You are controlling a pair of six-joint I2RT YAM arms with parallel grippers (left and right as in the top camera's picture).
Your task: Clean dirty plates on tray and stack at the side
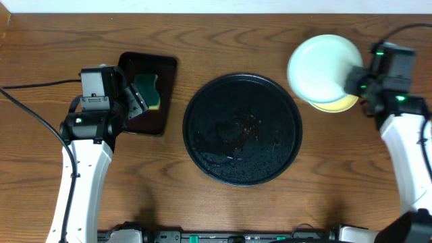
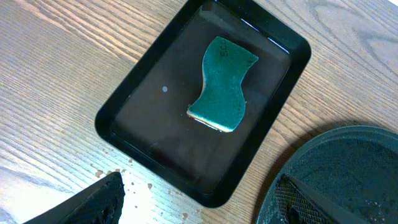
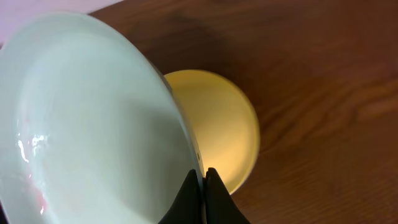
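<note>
I should move my right gripper down next and level the mint plate (image 1: 322, 65) onto the yellow plate (image 1: 341, 103), then release the mint plate's rim. The mint plate still hangs tilted above the other one.
The round black tray (image 1: 243, 128) lies mid-table, wet and with small red-brown specks, no plate on it. At the far right a pale mint plate (image 1: 322, 65) hangs tilted above a pale yellow plate (image 1: 341, 103) that rests on the table. My right gripper (image 1: 356, 79) is shut on the mint plate's rim (image 3: 200, 171). The mint plate (image 3: 93, 124) shows a faint pink smear near its left edge; the yellow plate (image 3: 221, 127) lies under it. My left gripper (image 2: 199, 199) stands open over the small rectangular tray, holding nothing.
A small rectangular black tray (image 1: 150, 94) at the left holds a green sponge (image 2: 222, 84). Crumbs dot the wood near the left fingertips. The round tray's rim (image 2: 280, 180) lies close beside the rectangular tray (image 2: 124, 106).
</note>
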